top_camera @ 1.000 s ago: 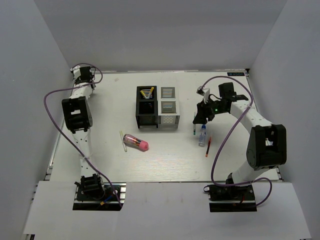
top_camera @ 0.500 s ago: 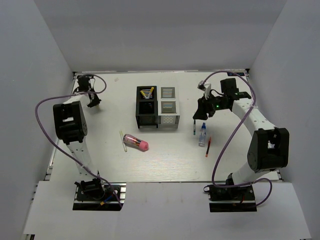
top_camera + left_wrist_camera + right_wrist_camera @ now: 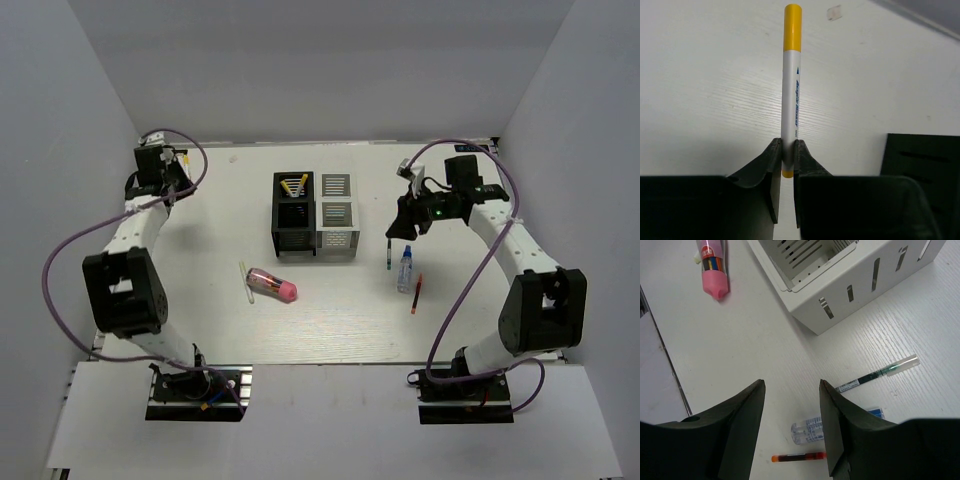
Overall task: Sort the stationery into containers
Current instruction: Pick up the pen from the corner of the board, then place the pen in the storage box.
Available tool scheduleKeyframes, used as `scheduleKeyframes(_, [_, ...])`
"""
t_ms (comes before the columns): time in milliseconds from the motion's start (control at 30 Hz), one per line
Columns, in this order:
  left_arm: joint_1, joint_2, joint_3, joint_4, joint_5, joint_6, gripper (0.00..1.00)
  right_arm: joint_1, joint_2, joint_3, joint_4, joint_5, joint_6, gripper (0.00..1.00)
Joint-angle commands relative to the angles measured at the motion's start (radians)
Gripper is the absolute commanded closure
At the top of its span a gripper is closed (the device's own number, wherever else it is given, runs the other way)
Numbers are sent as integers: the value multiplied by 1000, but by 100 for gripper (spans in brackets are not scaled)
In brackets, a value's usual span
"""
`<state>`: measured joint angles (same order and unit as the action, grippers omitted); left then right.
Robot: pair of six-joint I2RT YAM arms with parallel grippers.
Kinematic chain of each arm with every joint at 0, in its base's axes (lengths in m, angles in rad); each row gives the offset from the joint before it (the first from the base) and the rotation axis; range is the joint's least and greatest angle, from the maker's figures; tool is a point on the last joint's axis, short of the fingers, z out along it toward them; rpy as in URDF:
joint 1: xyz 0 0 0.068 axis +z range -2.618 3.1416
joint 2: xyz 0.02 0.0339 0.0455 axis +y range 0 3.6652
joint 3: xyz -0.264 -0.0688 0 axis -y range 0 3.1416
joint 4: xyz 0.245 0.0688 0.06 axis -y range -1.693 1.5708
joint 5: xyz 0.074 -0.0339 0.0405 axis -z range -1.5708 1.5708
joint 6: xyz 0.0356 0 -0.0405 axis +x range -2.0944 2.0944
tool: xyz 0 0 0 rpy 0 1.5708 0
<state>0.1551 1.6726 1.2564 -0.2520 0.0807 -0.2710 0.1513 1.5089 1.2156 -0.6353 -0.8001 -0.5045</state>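
Next, my left gripper needs to swing and turn over the black container's far section to release the white pen, since that section lies to its right in the top view.
My left gripper (image 3: 787, 143) is shut on a white pen with a yellow cap (image 3: 790, 85), which points away from the wrist over the table. From above, this gripper (image 3: 172, 165) hangs at the far left corner. The black container (image 3: 293, 215) holds yellow pens (image 3: 293, 185), and the silver-white container (image 3: 337, 213) adjoins it. My right gripper (image 3: 405, 225) is open above a green pen (image 3: 875, 374), a clear blue-capped bottle (image 3: 810, 430) and a red pen (image 3: 797, 457). Nothing is between its jaws (image 3: 791, 385). A pink-and-clear cylinder (image 3: 272, 285) and a white pen (image 3: 244, 283) lie in front of the black container.
Grey walls close in the table at the back and on both sides. A purple cable (image 3: 70, 240) loops beside the left arm and another (image 3: 450, 290) hangs by the right arm. A corner of the black container (image 3: 920, 165) shows to the right of the left jaws.
The left arm has swung, its elbow dropping toward the near left, while its gripper stays at the far left corner with the pen. The right gripper has risen slightly.
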Motion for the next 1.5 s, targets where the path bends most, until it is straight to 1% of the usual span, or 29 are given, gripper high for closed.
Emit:
scheduleKeyframes(0, [-5,-155,-44,8,72,-16,100,7,-45,16,-12,-37,0,46])
scheduleKeyframes(67, [-5,-209,-67,-12,103,-30,100,11,-55,12,-12,-37,-3,46])
scheduleKeyframes(100, [-14,-258,-68,-12,154,-43,100,16,-56,13,-15,-37,-3,46])
scheduleKeyframes(167, [-14,-304,-90,-26,211,-60,100,19,-59,12,-10,-37,0,46])
scheduleKeyframes(200, [-14,-341,-91,-55,272,-69,100,22,-62,15,-9,-37,4,46])
scheduleKeyframes(333, [-35,-414,-109,-76,425,-70,100,34,-65,13,5,-45,23,48])
scheduleKeyframes(367, [-35,-415,-120,-76,486,-82,100,40,-68,12,6,-45,26,48])
scheduleKeyframes(433, [-45,-415,-132,-44,549,-95,100,50,-72,9,14,-50,33,48])
scheduleKeyframes(467, [-57,-415,-132,-32,603,-96,100,50,-70,9,14,-51,34,48])
scheduleKeyframes(500, [-57,-395,-132,-12,637,-106,100,53,-72,7,17,-54,38,48])
scheduleKeyframes(567, [-68,-366,-106,-23,694,-129,100,65,-79,7,17,-54,38,48])
scheduleKeyframes(633, [-78,-343,-69,-82,694,-114,100,68,-84,7,14,-48,40,48])
scheduleKeyframes(767, [-115,-343,-51,-96,706,-102,100,71,-102,-14,32,-44,49,48])
scheduleKeyframes(867, [-143,-323,-51,20,731,-131,100,77,-113,-40,48,-50,60,48])
scheduleKeyframes(900, [-143,-289,-42,46,731,-131,100,79,-116,-45,51,-51,60,48])
scheduleKeyframes(967, [-176,-245,-23,123,731,-131,100,86,-116,-44,48,-48,61,48])
scheduleKeyframes(1000, [-195,-196,-3,150,731,-145,100,91,-112,-44,43,-44,57,48])
scheduleKeyframes(1033, [-204,-165,15,154,731,-145,100,91,-111,-33,39,-37,52,48])
scheduleKeyframes(1067, [-213,-133,79,123,731,-123,100,93,-108,-28,31,-28,50,48])
scheduleKeyframes(1133, [-238,-65,136,45,720,-76,100,94,-102,-13,8,-17,31,48])
scheduleKeyframes(1233, [-249,-65,161,-32,659,-24,100,96,-105,-7,2,1,26,48])
scheduleKeyframes(1267, [-249,-74,185,-102,628,-2,100,94,-107,-7,0,7,26,48])
scheduleKeyframes(1333, [-258,-83,225,-191,619,-2,100,93,-111,-8,0,9,29,48])
scheduleKeyframes(1367, [-258,-83,257,-270,619,-2,100,91,-111,-10,0,12,27,48])
scheduleKeyframes(1400, [-258,-92,258,-294,610,-70,100,96,-111,-10,-1,15,27,48])
scheduleKeyframes(1433, [-258,-115,258,-294,645,-124,100,93,-110,-10,-7,16,17,48])
scheduleKeyframes(1467, [-258,-135,218,-262,660,-195,100,93,-107,-5,-10,16,17,48])
